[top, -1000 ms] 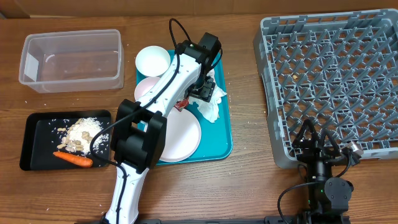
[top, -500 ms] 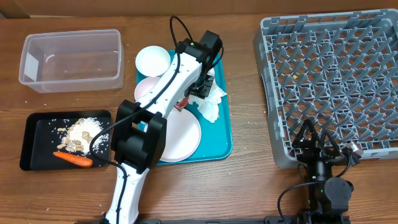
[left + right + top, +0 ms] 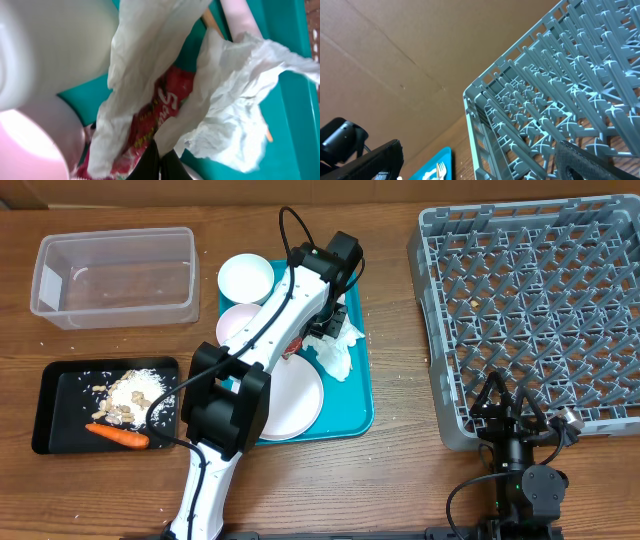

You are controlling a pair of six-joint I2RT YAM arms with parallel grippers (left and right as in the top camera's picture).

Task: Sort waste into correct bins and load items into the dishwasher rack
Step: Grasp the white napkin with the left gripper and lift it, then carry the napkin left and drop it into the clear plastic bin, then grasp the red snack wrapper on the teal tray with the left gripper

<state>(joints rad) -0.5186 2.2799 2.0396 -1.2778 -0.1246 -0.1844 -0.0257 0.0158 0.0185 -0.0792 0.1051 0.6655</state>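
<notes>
I need to lift the napkin (image 3: 340, 352) over the bowls with my left gripper next and let go of it inside the clear tub (image 3: 115, 275). The tub stands past the bowls, to the gripper's left in the overhead view.
My left gripper (image 3: 326, 326) hangs over the teal tray (image 3: 362, 402), its black jaws shut on a fold of crumpled white napkin (image 3: 227, 107). The same napkin (image 3: 340, 352) spreads just right of the gripper. A small red wrapper (image 3: 161, 107) lies tucked under the napkin folds. On the tray are a white bowl (image 3: 245, 277), a pink bowl (image 3: 232, 322) and a white plate (image 3: 298, 395). The black tray bin (image 3: 55, 415) holds a carrot (image 3: 118, 436) and rice (image 3: 135, 390). The clear tub (image 3: 115, 275) stands behind it. My right gripper (image 3: 510, 415) rests open at the dishwasher rack's (image 3: 535, 300) front edge.
A wooden stick (image 3: 211, 24) pokes out beside the napkin. In the right wrist view a white fork (image 3: 441, 170) lies on the teal tray's corner, left of the rack wall (image 3: 475, 120). Rice grains are scattered inside the black tray.
The left jaws have closed from open onto the napkin, and that wrist has shifted slightly right. The right arm has not moved.
</notes>
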